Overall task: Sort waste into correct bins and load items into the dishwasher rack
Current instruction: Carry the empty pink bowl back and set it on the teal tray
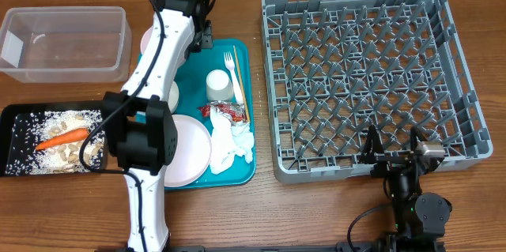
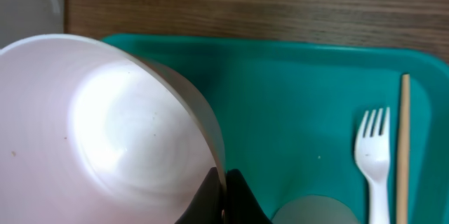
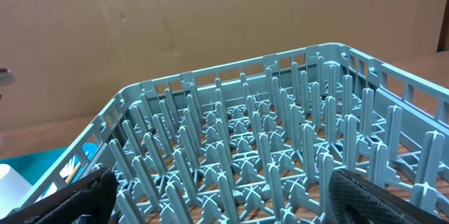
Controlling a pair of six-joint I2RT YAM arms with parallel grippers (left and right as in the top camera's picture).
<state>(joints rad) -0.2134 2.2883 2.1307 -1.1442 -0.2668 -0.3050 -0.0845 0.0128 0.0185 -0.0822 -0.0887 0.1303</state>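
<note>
My left gripper should go down next toward the teal tray's far corner (image 2: 130,42) by the clear tub and let go of the bowl's rim there, because the bowl is hanging tipped.
My left gripper (image 2: 224,197) is shut on the rim of a whitish-pink bowl (image 2: 105,126) at the far left corner of the teal tray (image 2: 295,90). In the overhead view the gripper (image 1: 198,37) and bowl (image 1: 149,43) are partly hidden by the arm. On the tray lie a white cup (image 1: 219,84), a white fork (image 1: 232,69), a wooden stick (image 1: 240,90), a red wrapper (image 1: 225,110), a crumpled napkin (image 1: 231,145) and a large plate (image 1: 190,151). The carrot (image 1: 63,136) and rice lie in the black tray (image 1: 20,165). My right gripper (image 1: 393,151) is open and empty at the front edge of the grey rack (image 1: 364,78).
The clear tub (image 1: 63,43) stands at the far left and looks nearly empty. The rack (image 3: 266,140) holds no dishes. The left arm crosses the left side of the teal tray (image 1: 247,78). Bare wood runs along the front of the table.
</note>
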